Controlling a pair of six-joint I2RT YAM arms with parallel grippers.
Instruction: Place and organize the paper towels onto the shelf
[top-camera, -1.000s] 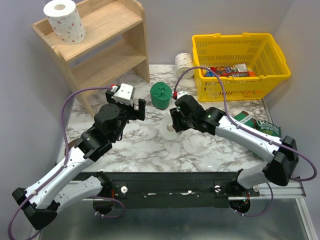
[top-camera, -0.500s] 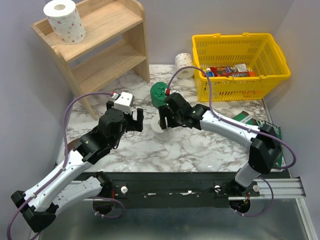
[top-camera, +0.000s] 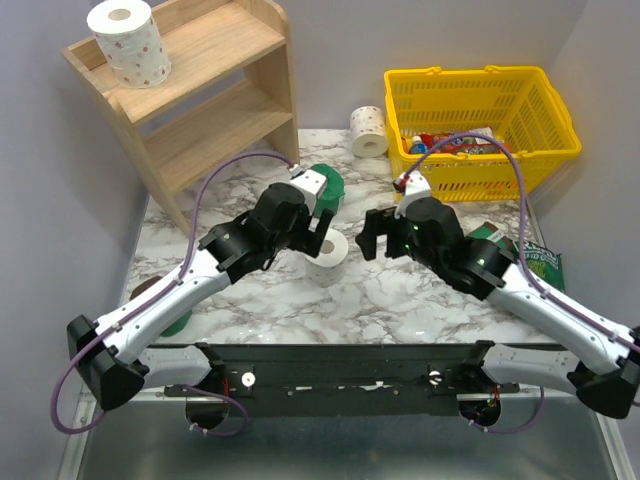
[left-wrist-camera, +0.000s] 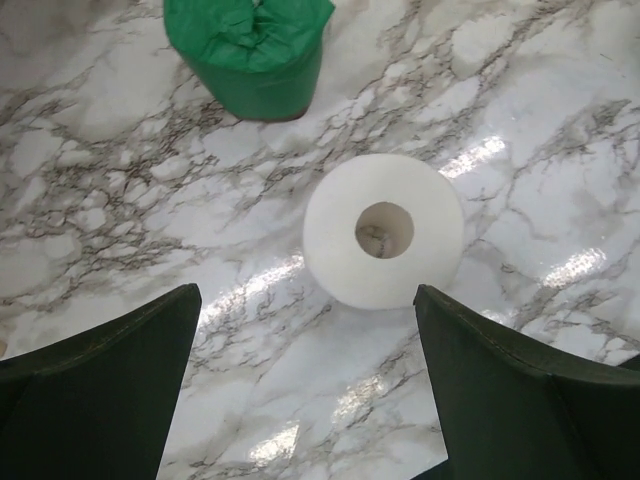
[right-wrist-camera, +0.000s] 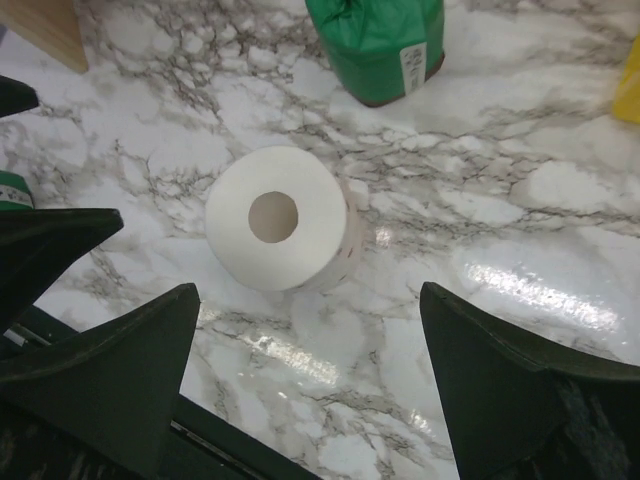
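The white roll's near side is below my left gripper and to its right in the top view, so I will go down there and put one finger into the roll's open core.
A white paper towel roll stands on end on the marble table, core up, also in the left wrist view and the right wrist view. My left gripper hovers open above it, not touching. My right gripper is open just right of the roll, with nothing in it. A green roll stands behind, half hidden by my left wrist. Another white roll lies by the basket. A spotted white roll stands on top of the wooden shelf.
A yellow basket with snack packets stands at the back right. A flat green packet lies at the right edge. Something dark green lies under my left arm at the front left. The shelf's lower tier holds nothing.
My right gripper opened, let go of the white roll on the table and drew back to the right. My left arm swung right and forward over the roll.
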